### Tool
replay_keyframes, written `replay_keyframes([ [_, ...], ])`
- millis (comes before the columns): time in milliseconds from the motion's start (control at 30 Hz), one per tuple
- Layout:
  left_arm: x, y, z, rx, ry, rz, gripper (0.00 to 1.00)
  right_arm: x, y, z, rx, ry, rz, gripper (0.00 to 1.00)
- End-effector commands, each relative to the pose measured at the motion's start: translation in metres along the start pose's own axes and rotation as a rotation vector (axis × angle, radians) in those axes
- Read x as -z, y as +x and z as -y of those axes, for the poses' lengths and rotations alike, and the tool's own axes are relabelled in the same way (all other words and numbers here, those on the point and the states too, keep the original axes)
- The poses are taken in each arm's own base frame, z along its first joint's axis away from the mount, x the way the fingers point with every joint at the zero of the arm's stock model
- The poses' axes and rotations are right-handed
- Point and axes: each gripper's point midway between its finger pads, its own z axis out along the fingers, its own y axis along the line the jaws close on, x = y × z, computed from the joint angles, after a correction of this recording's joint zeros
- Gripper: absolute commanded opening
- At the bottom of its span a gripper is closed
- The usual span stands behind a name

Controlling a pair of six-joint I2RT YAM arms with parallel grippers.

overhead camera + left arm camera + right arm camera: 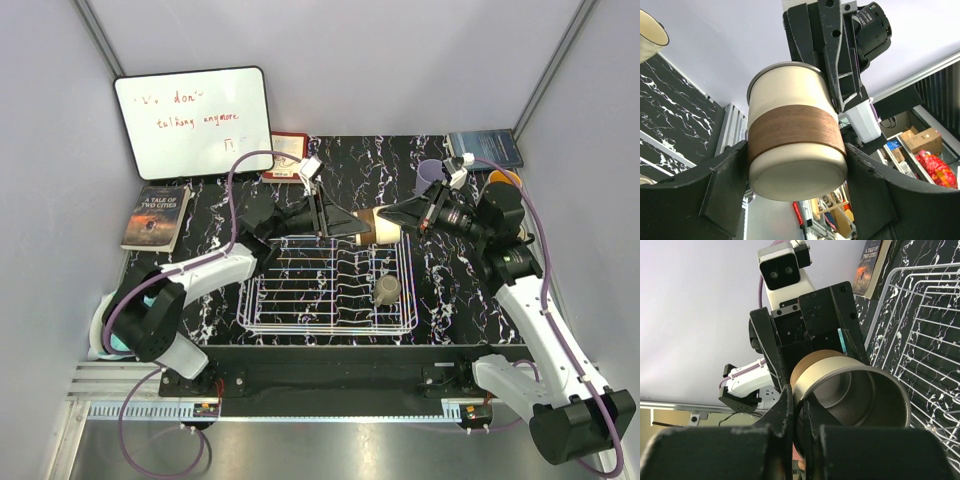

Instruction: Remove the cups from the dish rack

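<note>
I should next swing my right gripper outward, tip it down over the lavender cup's opening (431,170) and lower to release, as that cup stands clear of the rack (300,300).
A cream cup with a tan band (383,226) hangs sideways in the air over the far edge of the white wire dish rack (300,300). My left gripper (362,226) is shut on its base end; in the left wrist view its fingers (725,195) press both sides of the cup (795,145). My right gripper (398,222) is shut on the cup's rim, one finger inside and one outside (800,410). A small olive-grey cup (388,290) stands in the rack's right side. A lavender cup (432,172) stands on the table behind.
A whiteboard (193,122) leans at the back left. Books lie at the left (155,215), back middle (288,155) and back right (483,148). A cream cup's rim (650,32) shows in the left wrist view. Grey walls enclose the table.
</note>
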Motion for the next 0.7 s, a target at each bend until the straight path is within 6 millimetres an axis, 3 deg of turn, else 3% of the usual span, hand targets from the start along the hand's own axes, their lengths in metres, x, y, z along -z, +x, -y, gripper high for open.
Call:
replay_keyframes([
  [0, -0.007, -0.007, 0.021, -0.060, 0.067, -0.018, 0.00, 0.003, 0.006, -0.031, 0.105, -0.094, -0.032, 0.00],
  [67, -0.008, -0.007, 0.014, -0.040, 0.049, -0.028, 0.00, 0.006, 0.007, -0.033, 0.108, -0.094, -0.023, 0.00],
  [100, -0.008, -0.009, 0.010, -0.033, 0.037, -0.025, 0.05, 0.006, 0.007, -0.032, 0.109, -0.090, -0.019, 0.00],
  [200, -0.003, -0.012, 0.001, -0.019, 0.003, -0.023, 0.47, 0.011, 0.006, -0.031, 0.135, -0.046, 0.005, 0.00],
  [233, -0.002, -0.013, -0.001, -0.014, -0.008, -0.020, 0.68, 0.012, 0.005, -0.029, 0.169, -0.031, 0.012, 0.00],
  [300, 0.005, -0.018, -0.013, -0.006, -0.067, -0.006, 0.78, 0.015, 0.003, -0.029, 0.182, 0.008, 0.022, 0.00],
  [333, 0.007, -0.020, -0.019, 0.001, -0.094, 0.002, 0.95, 0.015, 0.002, -0.027, 0.210, 0.021, 0.026, 0.00],
  [367, 0.013, -0.023, -0.031, 0.003, -0.150, 0.016, 0.99, 0.014, 0.002, -0.022, 0.201, 0.044, 0.019, 0.00],
  [500, 0.031, -0.032, -0.058, 0.040, -0.273, 0.072, 0.99, 0.013, -0.004, -0.012, 0.238, 0.113, 0.024, 0.00],
  [533, 0.042, -0.037, -0.073, 0.069, -0.336, 0.111, 0.99, 0.014, -0.006, -0.006, 0.247, 0.141, 0.027, 0.00],
  [600, 0.054, -0.041, -0.085, 0.095, -0.406, 0.144, 0.99, 0.015, -0.012, -0.004, 0.265, 0.172, 0.051, 0.00],
  [667, 0.076, -0.046, -0.111, 0.149, -0.529, 0.195, 0.99, 0.017, -0.023, 0.013, 0.279, 0.273, 0.094, 0.00],
])
